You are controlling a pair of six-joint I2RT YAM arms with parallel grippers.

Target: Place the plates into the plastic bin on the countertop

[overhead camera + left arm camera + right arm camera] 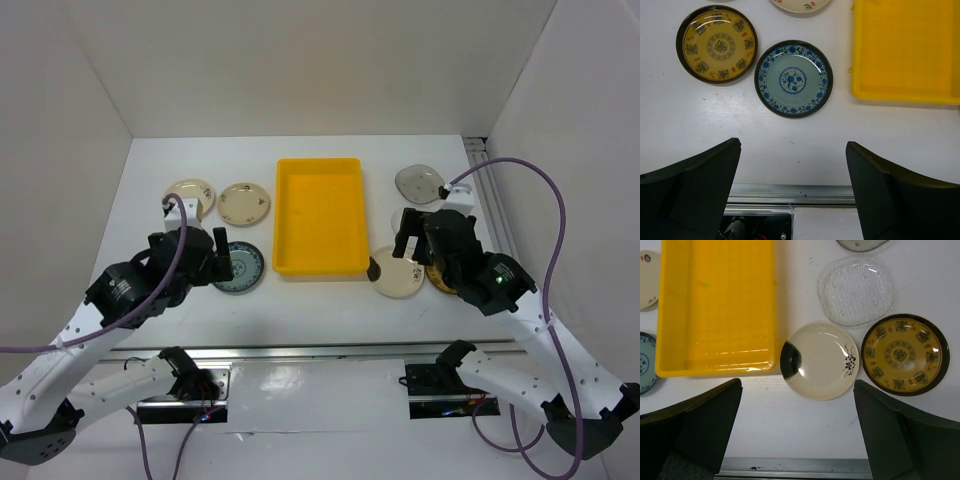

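Note:
Open countertop at the near rim of the blotched plate (402,296) (825,398) leaves room for a finger outside the plate's rim. I next need to lower and turn my right gripper so it straddles the plate's rim there.
The yellow plastic bin (320,215) sits empty mid-countertop; it also shows in the left wrist view (905,50) and the right wrist view (715,305). Left of it lie two cream patterned plates (190,195) (244,203) and a blue-green plate (240,268) (793,79), with a brown-gold plate (716,44) beside that one. Right of the bin lie a smoky grey plate (418,182), a clear glass plate (856,290), a cream plate with dark blotch (820,361) and a brown-gold plate (905,355). My left gripper (220,258) (792,165) hangs open and empty near the blue-green plate. My right gripper (408,242) (797,405) hangs open and empty above the blotched plate.
A metal rail (320,350) runs along the front edge of the white countertop (300,310). White walls close in the left, back and right sides. A rail also runs down the right side (480,160).

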